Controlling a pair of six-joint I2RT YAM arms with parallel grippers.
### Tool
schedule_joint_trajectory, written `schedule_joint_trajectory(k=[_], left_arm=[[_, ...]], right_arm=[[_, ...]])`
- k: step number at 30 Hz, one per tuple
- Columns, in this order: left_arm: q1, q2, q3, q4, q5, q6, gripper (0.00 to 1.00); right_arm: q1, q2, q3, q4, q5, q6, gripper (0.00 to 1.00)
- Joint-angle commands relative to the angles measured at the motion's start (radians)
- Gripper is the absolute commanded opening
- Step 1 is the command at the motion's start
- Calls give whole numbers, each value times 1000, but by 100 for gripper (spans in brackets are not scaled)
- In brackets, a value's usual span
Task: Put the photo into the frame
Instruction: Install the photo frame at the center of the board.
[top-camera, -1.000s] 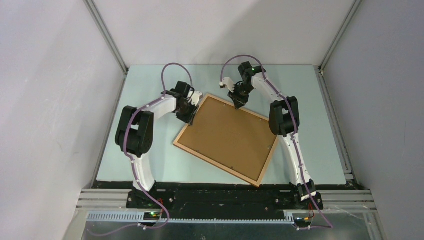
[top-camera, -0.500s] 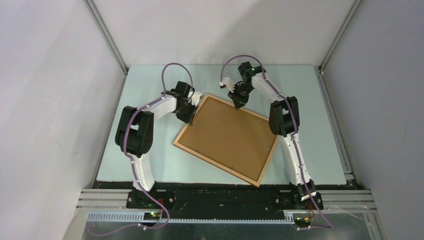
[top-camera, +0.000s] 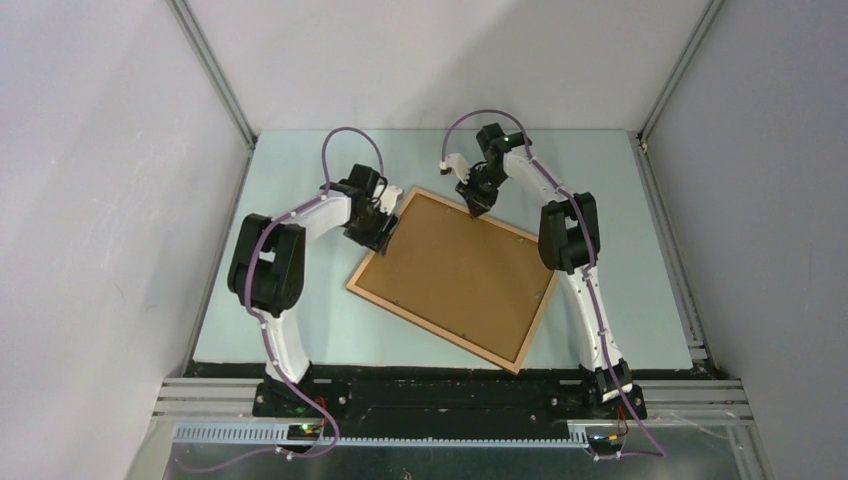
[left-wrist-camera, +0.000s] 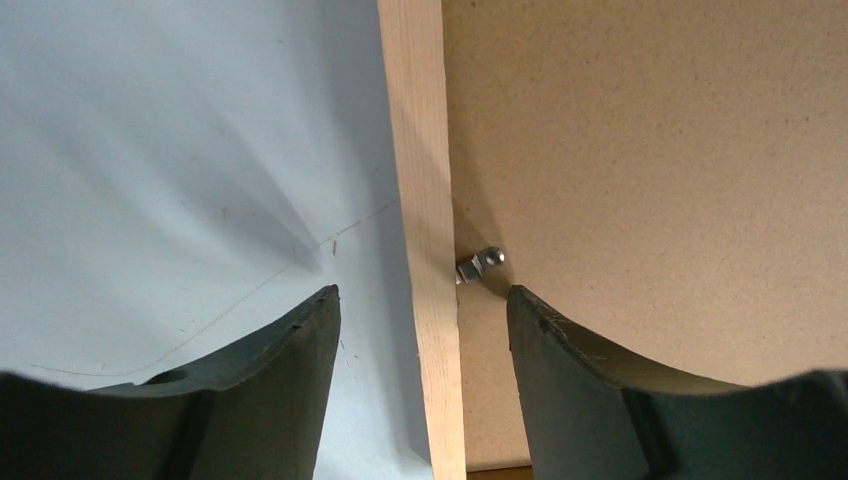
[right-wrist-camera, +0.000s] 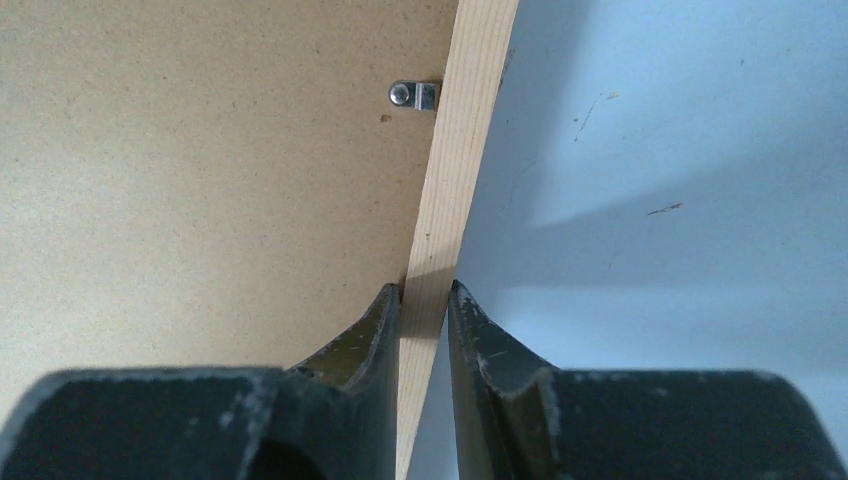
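Observation:
The right gripper drags the frame's far bar (top-camera: 479, 215) to the left in the top view next. The frame (top-camera: 430, 329) lies slanted atop the table, so this turns it straighter, and the right gripper then opens.
The frame (top-camera: 430, 329) lies back-up and slanted on the table, with a brown backing board (top-camera: 455, 275) filling it. The photo is hidden from every view. My left gripper (top-camera: 383, 228) is at the frame's far-left side. In the left wrist view it (left-wrist-camera: 422, 292) stands open, its jaws astride the light wooden rail (left-wrist-camera: 425, 200) without touching it. My right gripper (top-camera: 475, 208) is at the frame's far edge. In the right wrist view it (right-wrist-camera: 425, 290) is shut on the rail (right-wrist-camera: 470, 130), one finger over the board (right-wrist-camera: 200, 150), the other over the table.
Small metal clips (left-wrist-camera: 480, 264) (right-wrist-camera: 415, 95) stick out from the rails over the backing board. The pale blue table (top-camera: 640, 250) is walled in by grey panels on the left, back and right. Both arm bases stand at the near edge.
My left gripper's jaws have spread wide, letting go of the frame's left rail, and its wrist has shifted slightly left. The frame and the right arm have not moved.

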Motion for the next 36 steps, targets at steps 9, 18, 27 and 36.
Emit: schedule_joint_trajectory(k=[9,18,27,36], left_arm=[[1,-91,-106,-98,146,69,68],[1,-158,-194,-145,201,115,66],[0,-232,-261,-185,256,163,66],[0,-274,-269,-202,291,172,66]], right_arm=[[48,30,44,215,109,43,14],[107,65,103,284,163,43,27],[139,46,107,344,203,100,41],[91,-156,-78,403,209,255,64]])
